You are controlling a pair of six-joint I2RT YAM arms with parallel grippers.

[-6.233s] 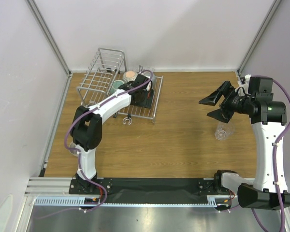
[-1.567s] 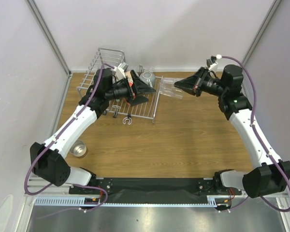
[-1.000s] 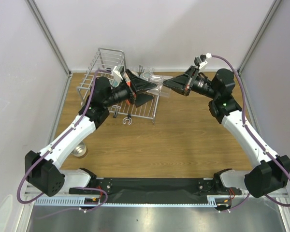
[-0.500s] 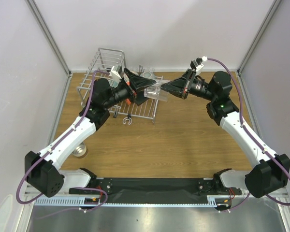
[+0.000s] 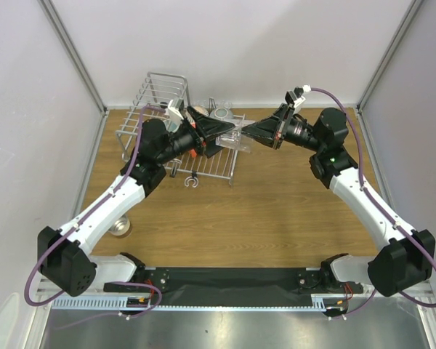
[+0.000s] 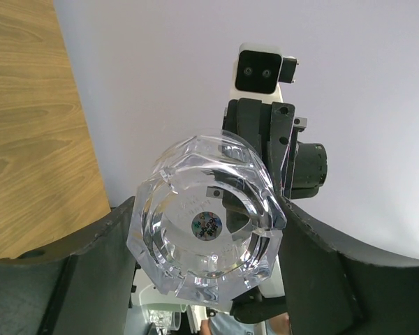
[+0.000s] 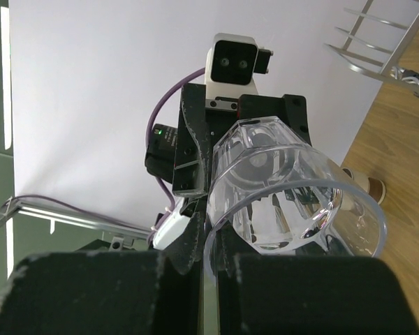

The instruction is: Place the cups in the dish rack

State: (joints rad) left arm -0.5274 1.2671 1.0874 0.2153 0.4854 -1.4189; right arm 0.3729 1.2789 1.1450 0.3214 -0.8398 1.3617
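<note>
The left gripper will next turn its fingers down, because the glass [image 5: 235, 137] hangs sideways, then lower to the flat wire tray near the grey cup and let go of the glass there.
A clear glass [image 5: 235, 137] hangs in the air over the right edge of the dish rack [image 5: 154, 102], held between both arms. My right gripper [image 5: 248, 134] is shut on its rim, one finger inside and one outside, as the right wrist view shows at the glass [image 7: 279, 188] and right gripper [image 7: 212, 246]. My left gripper [image 5: 224, 138] has its fingers [image 6: 91, 279] closed against both sides of the faceted base of the glass [image 6: 206, 227]. A grey cup [image 5: 221, 113] sits in the rack behind the grippers.
A small metallic cup [image 5: 119, 227] stands on the wooden table beside the left arm's lower link. The rack's flat wire tray [image 5: 216, 169] lies under the grippers. White walls close the table on three sides.
The right gripper carried the glass leftward to the left gripper. The left fingers, wide apart a second ago, have closed in on the glass's base.
</note>
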